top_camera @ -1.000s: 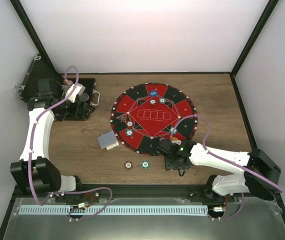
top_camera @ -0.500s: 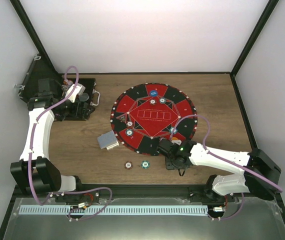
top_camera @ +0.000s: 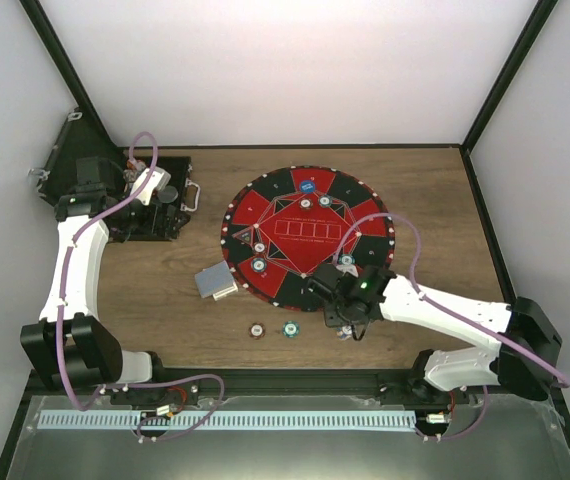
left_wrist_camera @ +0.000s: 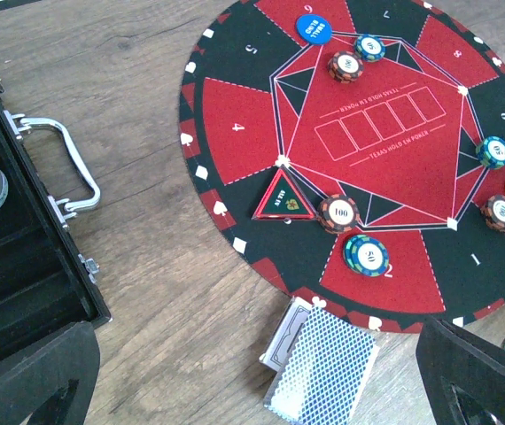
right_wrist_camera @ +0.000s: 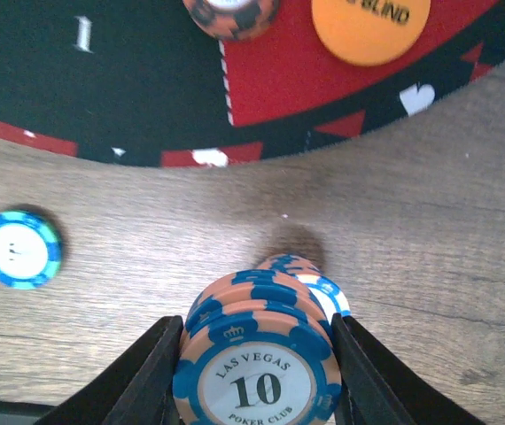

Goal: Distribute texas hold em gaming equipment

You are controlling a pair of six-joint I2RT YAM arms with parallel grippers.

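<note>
The stack of chips in my right gripper goes outward and left in the top view next. It is released on the red spot beside the triangular marker (top_camera: 267, 228), as that spot is bare.
My right gripper (right_wrist_camera: 257, 381) is shut on a short stack of orange-and-blue "10" poker chips (right_wrist_camera: 257, 354), held just above the wood south of the round red-and-black poker mat (top_camera: 265, 205). In the top view it (top_camera: 343, 322) sits at the mat's near edge. More chip edges (right_wrist_camera: 323, 288) show behind the stack. An orange button (right_wrist_camera: 370, 27) and a brown chip (right_wrist_camera: 231, 13) lie on the mat ahead. A teal chip (right_wrist_camera: 19, 249) lies on the wood to the left. My left gripper (top_camera: 163, 205) is open and empty over the black case. The card deck (left_wrist_camera: 323, 372) lies by the mat.
The open black case (left_wrist_camera: 13, 266) with metal handle (left_wrist_camera: 66, 173) stands at far left. A blue button (left_wrist_camera: 314, 28), a triangular marker (left_wrist_camera: 285, 199) and several chips, one of them (left_wrist_camera: 367, 255) teal, lie on the mat. A brown chip (top_camera: 256, 329) lies on the wood.
My right gripper has moved up and left toward the mat's near edge with the chip stack in it. The left arm has not moved.
</note>
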